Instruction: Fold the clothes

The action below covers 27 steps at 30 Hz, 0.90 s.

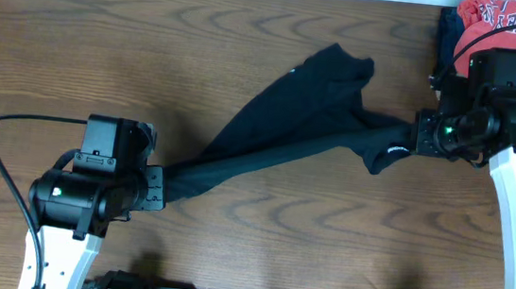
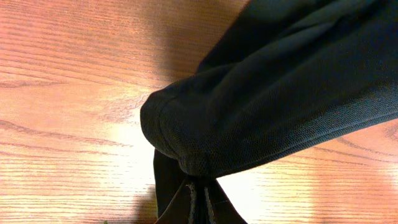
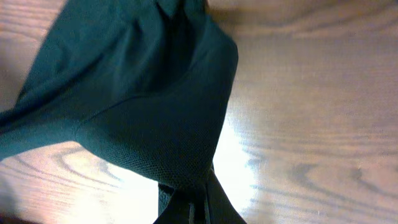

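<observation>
My left gripper holds the pinched end of the clothes, and that end still hangs raised. Next I should bring it outward and down onto the wood tabletop below and let go.
The black clothes [image 1: 283, 128] hang stretched in a diagonal band across the wooden table, from lower left to upper right, with a bunched fold near the top middle. My left gripper [image 1: 160, 190] is shut on the lower left end of the fabric. In the left wrist view the cloth [image 2: 280, 93] bulges out just above the closed left gripper [image 2: 199, 202]. My right gripper [image 1: 413, 133] is shut on the right end, where a small white logo [image 1: 394, 150] shows. The right wrist view has the fabric [image 3: 137, 93] pinched in the right gripper [image 3: 198, 208] and raised above the wood.
A red shirt with white lettering [image 1: 512, 22] lies on a navy garment [image 1: 450, 40] at the back right corner, just behind the right arm. A black cable [image 1: 1, 153] loops at the left of the left arm. Brown wooden table [image 1: 106, 45] lies all round.
</observation>
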Available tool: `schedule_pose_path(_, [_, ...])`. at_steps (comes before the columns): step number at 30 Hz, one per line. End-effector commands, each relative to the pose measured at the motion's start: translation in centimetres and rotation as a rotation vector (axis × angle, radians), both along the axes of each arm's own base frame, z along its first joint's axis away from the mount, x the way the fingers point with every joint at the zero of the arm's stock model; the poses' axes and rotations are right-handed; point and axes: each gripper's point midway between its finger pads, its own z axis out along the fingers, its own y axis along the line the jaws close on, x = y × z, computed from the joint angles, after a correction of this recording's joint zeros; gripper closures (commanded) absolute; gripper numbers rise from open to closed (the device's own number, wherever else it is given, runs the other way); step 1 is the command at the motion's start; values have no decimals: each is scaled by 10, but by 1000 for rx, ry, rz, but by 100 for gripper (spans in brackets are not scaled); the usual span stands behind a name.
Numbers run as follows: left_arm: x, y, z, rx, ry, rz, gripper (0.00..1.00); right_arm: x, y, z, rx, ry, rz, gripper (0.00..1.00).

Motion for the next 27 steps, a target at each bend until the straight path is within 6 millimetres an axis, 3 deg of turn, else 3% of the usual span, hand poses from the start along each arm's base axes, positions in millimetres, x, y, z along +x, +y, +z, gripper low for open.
schedule_pose_path(1, [4, 2, 2, 4, -8, 16, 94, 10, 3, 20, -8, -95, 44, 99])
schedule_pose_path(6, [13, 1, -11, 9, 42, 16, 94, 38, 20, 17, -11, -166, 122, 99])
schedule_pose_path(11, [21, 0, -38, 18, 135, 21, 94, 69, 44, 1, -4, -200, 179, 99])
schedule_pose_path(21, [42, 17, -103, 121, 253, 133, 94, 134, 85, -76, -1, -198, 270, 99])
schedule_pose_path(27, [41, 18, -144, 131, 313, 157, 94, 160, 92, -98, 0, -246, 292, 99])
